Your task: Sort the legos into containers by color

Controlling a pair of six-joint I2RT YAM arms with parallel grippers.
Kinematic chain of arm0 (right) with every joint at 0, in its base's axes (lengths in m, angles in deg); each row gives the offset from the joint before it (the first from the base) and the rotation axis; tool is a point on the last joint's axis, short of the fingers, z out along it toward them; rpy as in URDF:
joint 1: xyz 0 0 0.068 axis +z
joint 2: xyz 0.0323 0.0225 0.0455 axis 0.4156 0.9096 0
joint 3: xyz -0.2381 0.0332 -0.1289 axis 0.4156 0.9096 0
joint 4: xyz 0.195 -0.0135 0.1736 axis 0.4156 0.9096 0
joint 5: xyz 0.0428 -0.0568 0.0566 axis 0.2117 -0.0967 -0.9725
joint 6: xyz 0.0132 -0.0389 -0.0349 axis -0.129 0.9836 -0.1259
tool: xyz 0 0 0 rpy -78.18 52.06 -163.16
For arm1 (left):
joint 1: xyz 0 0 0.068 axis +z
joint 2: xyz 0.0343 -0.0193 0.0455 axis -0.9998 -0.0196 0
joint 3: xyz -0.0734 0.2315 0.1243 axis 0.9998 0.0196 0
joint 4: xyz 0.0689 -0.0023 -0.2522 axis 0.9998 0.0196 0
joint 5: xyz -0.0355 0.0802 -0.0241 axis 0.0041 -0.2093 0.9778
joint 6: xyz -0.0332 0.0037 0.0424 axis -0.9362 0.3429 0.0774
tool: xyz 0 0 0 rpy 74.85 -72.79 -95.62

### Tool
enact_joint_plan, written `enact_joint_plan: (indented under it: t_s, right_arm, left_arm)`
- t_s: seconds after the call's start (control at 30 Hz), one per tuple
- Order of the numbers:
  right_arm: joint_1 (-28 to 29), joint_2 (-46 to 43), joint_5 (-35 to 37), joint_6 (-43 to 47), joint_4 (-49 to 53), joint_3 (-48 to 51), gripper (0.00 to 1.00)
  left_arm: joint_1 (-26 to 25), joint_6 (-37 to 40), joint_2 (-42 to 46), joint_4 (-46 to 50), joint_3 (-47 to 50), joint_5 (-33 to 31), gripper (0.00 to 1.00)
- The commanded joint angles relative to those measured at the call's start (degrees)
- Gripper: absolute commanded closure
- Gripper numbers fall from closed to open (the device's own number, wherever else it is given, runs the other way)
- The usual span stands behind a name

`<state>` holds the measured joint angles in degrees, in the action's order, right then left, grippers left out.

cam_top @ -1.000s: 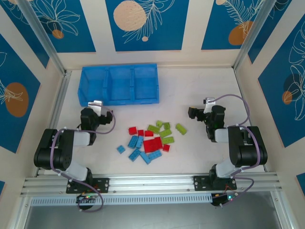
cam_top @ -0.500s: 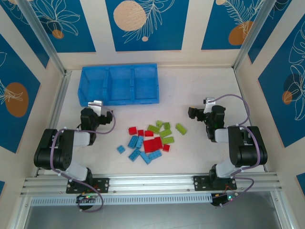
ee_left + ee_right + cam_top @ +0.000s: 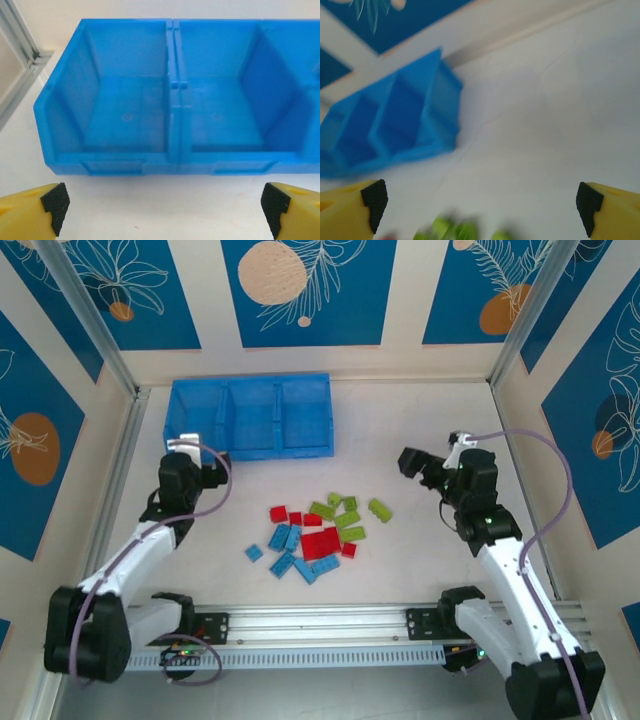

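My left gripper should next move back toward the cluster and down.
The legos lie loose in a cluster mid-table: red bricks (image 3: 278,513) and a flat red plate (image 3: 320,543), light blue bricks (image 3: 285,537), and lime green bricks (image 3: 350,520), one of them (image 3: 379,509) off to the right. The containers are three compartments of one blue tray (image 3: 250,418) at the back left. My left gripper (image 3: 205,468) is open just in front of the tray (image 3: 170,165), nothing between its jaws (image 3: 164,210). My right gripper (image 3: 408,462) is open above the table, right of the cluster, with blurred green bricks (image 3: 455,231) below its empty jaws (image 3: 481,204).
An aluminium rail (image 3: 125,455) runs along the left side beside the tray, and another rail (image 3: 320,620) crosses the near edge. Patterned walls close in the back and both sides. Bare white table (image 3: 400,420) lies between the tray and the right gripper.
Both arms have unfolded from their tucked poses. The left gripper swung up and left to face the tray; the right gripper moved well up and a little sideways. The legos have not moved.
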<state>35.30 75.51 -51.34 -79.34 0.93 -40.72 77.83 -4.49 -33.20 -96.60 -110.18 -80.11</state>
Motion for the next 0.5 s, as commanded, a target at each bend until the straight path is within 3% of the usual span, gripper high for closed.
enact_joint_plan:
  t_s: [0.0, 0.1, 0.23, 0.3, 0.4, 0.47]
  right_arm:
    - [6.8, 1.1, -7.3, -4.0, 19.2, -2.9, 0.01]
    - [15.6, 4.9, -6.7, -4.4, 25.1, -6.2, 0.01]
    - [24.7, 9.1, -4.5, -5.6, 26.1, -8.4, 0.01]
    - [26.6, 10.3, -3.3, -5.7, 24.7, -8.3, 0.01]
    - [26.9, 12.1, -2.6, -5.9, 24.2, -8.8, 0.01]
    - [27.1, 12.7, -2.4, -6.3, 23.6, -9.0, 0.01]
  left_arm:
    - [-4.8, -13.7, 1.7, 29.5, -8.6, -0.7, 0.05]
    - [-11.4, -20.8, 0.4, 40.2, -12.3, 1.3, 0.10]
    - [-19.7, -31.8, -1.9, 40.0, -9.2, 6.8, 0.09]
    - [-23.1, -35.9, -3.9, 36.2, -7.0, 8.6, 0.09]
    - [-27.2, -36.3, -9.7, 33.0, -7.8, 9.3, 0.10]
    - [-29.2, -35.7, -13.8, 33.6, -10.3, 9.5, 0.19]
